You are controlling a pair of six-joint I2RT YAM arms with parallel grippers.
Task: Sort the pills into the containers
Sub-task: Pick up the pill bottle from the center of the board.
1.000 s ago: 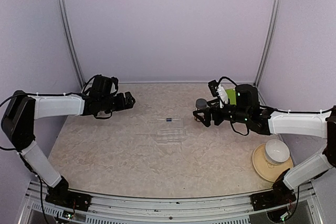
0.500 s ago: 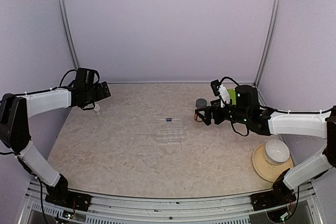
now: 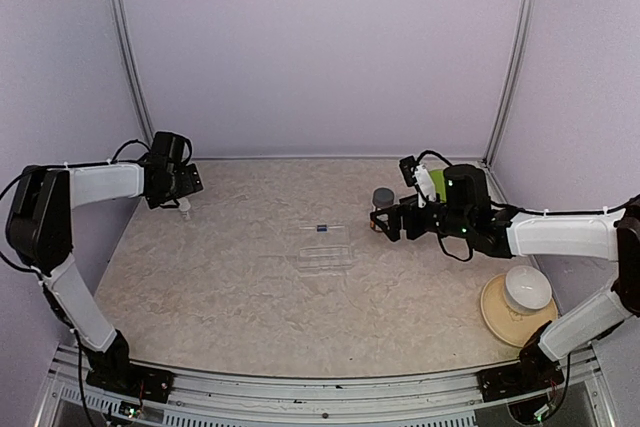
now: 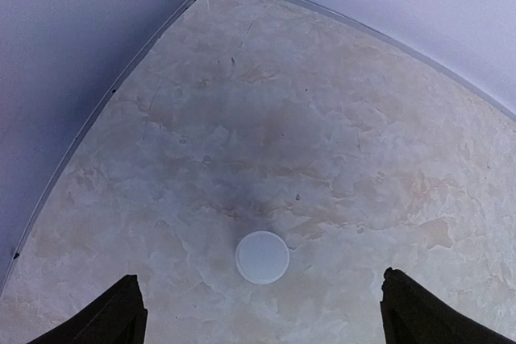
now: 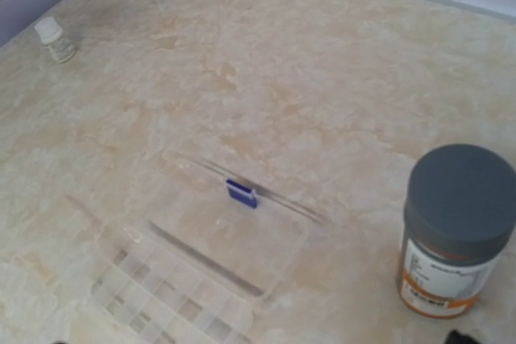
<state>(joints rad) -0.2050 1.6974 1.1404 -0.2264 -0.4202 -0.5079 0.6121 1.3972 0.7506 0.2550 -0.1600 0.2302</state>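
Observation:
My left gripper lowers, open, around the bottle's white cap point(image 3: 184, 203) point(image 4: 262, 257) and closes there next, since that cap sits below it, midway between its spread fingers.
The clear pill box point(image 3: 326, 253) lies mid-table with its lid open flat; its row of compartments point(image 5: 169, 300) shows in the right wrist view. One small dark blue piece point(image 5: 241, 193) point(image 3: 321, 228) sits at the lid's far edge; I cannot tell pill from clasp. No loose pills show. My left gripper point(image 3: 186, 187) point(image 4: 262, 324) is open, hovering right above a small white-capped bottle point(image 4: 262, 257) point(image 3: 184, 207). My right gripper point(image 3: 385, 224) is open and empty beside a grey-capped bottle point(image 5: 455, 231) point(image 3: 383, 197), right of the box.
A green plate point(image 3: 440, 184) stands behind my right wrist. A white bowl point(image 3: 527, 290) on a tan plate point(image 3: 503, 319) is at the right front. Lilac walls close the table's back and sides; the white bottle is near the left wall.
My left arm has swung from the table's middle back to the far left and now hangs over the small white bottle. The right arm has barely moved.

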